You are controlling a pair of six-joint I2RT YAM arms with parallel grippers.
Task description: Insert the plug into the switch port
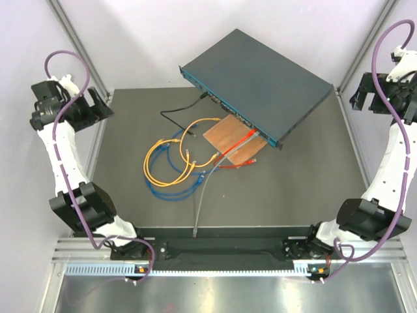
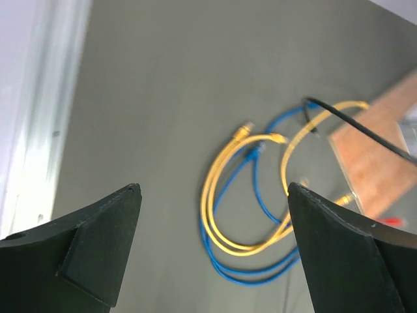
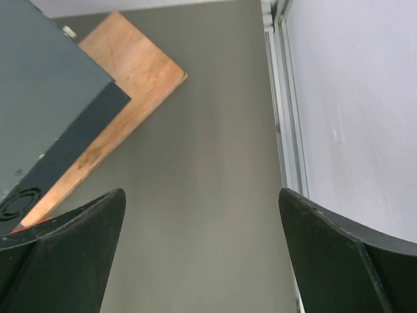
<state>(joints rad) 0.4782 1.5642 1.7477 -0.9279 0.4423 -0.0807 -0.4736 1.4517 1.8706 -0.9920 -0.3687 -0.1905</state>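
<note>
The left gripper needs to go down and to the right in the top view next, onto the upper arc of the yellow cable, because that part runs single, outside the coils.
The dark teal-grey switch lies slanted at the back of the table, its socket row facing front-left; it also shows in the right wrist view. Black, red and grey cables run to its front face. A yellow cable and a blue cable lie coiled in front of it, with loose plug ends on the mat. My left gripper is open and empty, raised at the far left; its wrist view looks down on the coils. My right gripper is open and empty, raised at the far right.
A brown wooden board lies under the switch's front corner and also shows in the right wrist view. A grey cable runs toward the table's near edge. Metal frame rails border the dark mat.
</note>
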